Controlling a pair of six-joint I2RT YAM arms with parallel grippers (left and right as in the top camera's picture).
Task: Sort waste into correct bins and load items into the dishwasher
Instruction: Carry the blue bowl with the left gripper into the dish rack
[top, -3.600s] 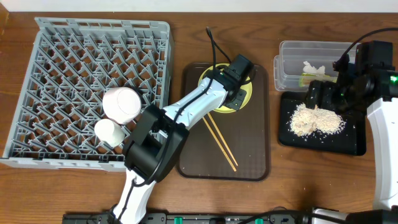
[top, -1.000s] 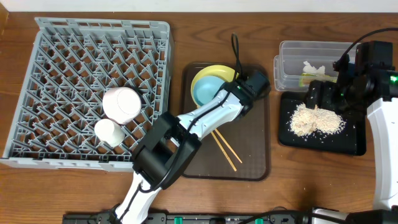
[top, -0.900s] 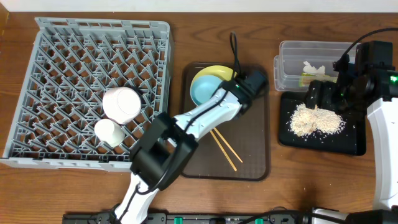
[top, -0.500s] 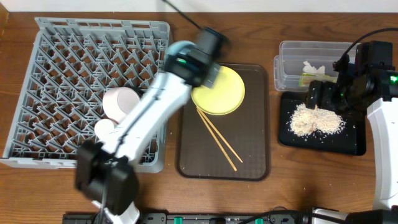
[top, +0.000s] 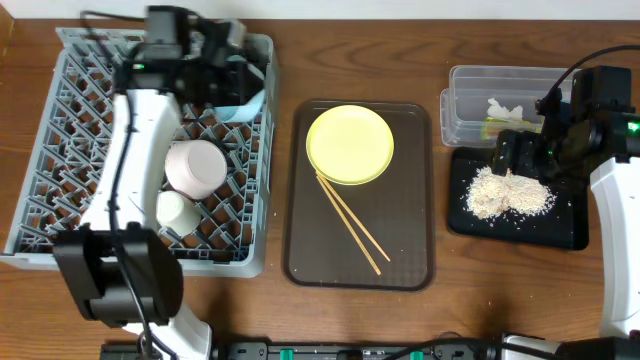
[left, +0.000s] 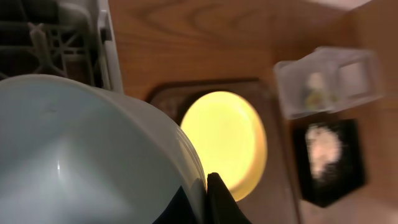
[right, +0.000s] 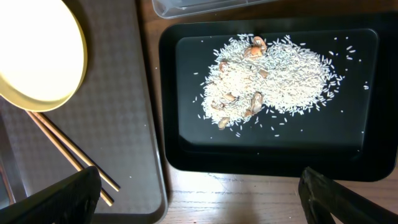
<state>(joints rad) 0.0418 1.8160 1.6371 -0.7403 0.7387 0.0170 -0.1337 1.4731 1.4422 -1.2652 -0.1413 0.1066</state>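
Note:
My left gripper is about to go left in the overhead view, lower and tilt there, as a spot is free over the dish rack's wires beyond the pink bowl.
My left gripper (top: 232, 75) is shut on the rim of the light blue bowl (top: 243, 92) and holds it tilted over the far right corner of the grey dish rack (top: 100, 60). The bowl fills the lower left of the left wrist view (left: 74, 149), pinched by the fingers (left: 206, 193). The pink bowl (top: 195, 165) and white cup (top: 175, 210) sit in the rack. The yellow plate (top: 350, 145) and chopsticks (top: 350, 222) lie on the brown tray (top: 400, 250). My right gripper (top: 518, 150) is open and empty above the black tray (right: 373, 99) of rice scraps (right: 267, 81).
The clear tub (top: 470, 80) behind the black tray holds the white tissue (top: 505, 108) and the wrapper (top: 498, 126). In the right wrist view the open fingers (right: 202, 199) span the black tray's near edge and the brown tray's corner (right: 124, 124).
My left arm has swung from the brown tray to the rack's far right corner, carrying the light blue bowl off the yellow plate. The plate now lies bare. The right arm has not moved.

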